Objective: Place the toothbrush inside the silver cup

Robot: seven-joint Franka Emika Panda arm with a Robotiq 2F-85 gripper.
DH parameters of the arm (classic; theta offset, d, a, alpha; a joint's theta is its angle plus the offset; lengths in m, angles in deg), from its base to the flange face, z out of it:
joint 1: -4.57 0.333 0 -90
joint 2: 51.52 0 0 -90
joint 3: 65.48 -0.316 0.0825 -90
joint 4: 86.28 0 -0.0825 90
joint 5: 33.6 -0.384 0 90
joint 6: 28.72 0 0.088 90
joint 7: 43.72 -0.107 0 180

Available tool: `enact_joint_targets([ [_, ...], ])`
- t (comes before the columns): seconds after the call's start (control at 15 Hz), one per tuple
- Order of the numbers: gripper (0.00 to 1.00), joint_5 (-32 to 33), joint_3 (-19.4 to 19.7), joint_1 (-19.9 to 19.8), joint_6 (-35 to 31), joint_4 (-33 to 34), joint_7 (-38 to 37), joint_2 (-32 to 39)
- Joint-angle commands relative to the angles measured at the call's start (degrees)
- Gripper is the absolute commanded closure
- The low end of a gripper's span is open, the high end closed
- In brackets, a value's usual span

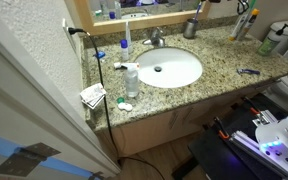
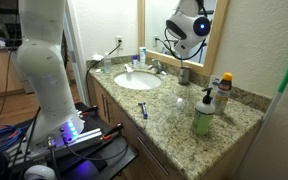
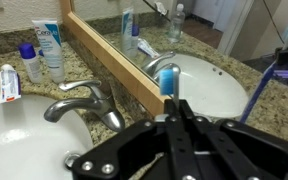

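My gripper still holds the toothbrush above the silver cup, so next it needs to move down in front of the mirror toward the cup's open top and release the brush.
My gripper is shut on a toothbrush. Its blue head sticks out past the fingertips in the wrist view. The silver cup stands upright at the back of the granite counter, right of the faucet, against the mirror. It also shows in an exterior view. In one exterior view my gripper hangs in front of the mirror, a little above the cup. The cup does not show in the wrist view.
A white sink with a chrome faucet is set in the counter. A clear bottle stands beside it. Tubes stand by the mirror frame. A green soap bottle and a small blue item are on the counter.
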Motion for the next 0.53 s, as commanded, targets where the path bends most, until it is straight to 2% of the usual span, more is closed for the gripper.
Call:
enact_joint_targets([
  [0.0,0.98,-3.9,-1.2,-0.1,-2.3,1.4,0.7,3.6],
  [0.2,0.98,-7.0,-2.0,0.1,-4.3,2.7,1.0,5.9],
  [0.47,0.98,-6.4,-2.5,1.2,-9.5,3.5,0.8,9.3],
])
